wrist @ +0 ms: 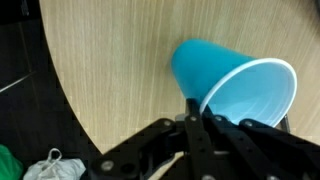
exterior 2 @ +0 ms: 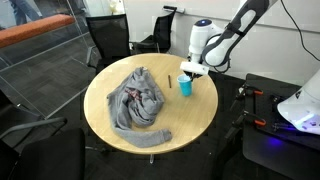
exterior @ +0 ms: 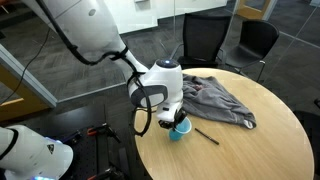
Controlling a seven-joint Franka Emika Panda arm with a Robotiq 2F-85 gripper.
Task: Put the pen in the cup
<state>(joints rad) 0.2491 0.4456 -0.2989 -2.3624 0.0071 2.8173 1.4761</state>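
Note:
My gripper will next carry the cup (exterior: 180, 129) sideways, away from the grey cloth, and let go of the cup's rim, because the tabletop beside my gripper on that side is bare.
The turquoise cup (exterior: 180, 129) (exterior 2: 186, 86) stands near the table's edge and fills the right of the wrist view (wrist: 225, 75), its pale inside showing. My gripper (wrist: 195, 103) is shut on the cup's rim, with the fingers pinching the thin wall from above. In both exterior views the gripper (exterior: 172, 118) (exterior 2: 190, 72) hangs right over the cup. The thin dark pen (exterior: 206, 134) (exterior 2: 169, 82) lies flat on the table a short way from the cup, between it and the grey cloth. The pen is partly in the wrist view.
A crumpled grey cloth (exterior: 215, 98) (exterior 2: 138, 102) covers the middle of the round wooden table (exterior: 250, 150) (exterior 2: 190, 125). Black office chairs (exterior: 215, 35) (exterior 2: 105, 35) stand round the table. The table's edge runs close beside the cup.

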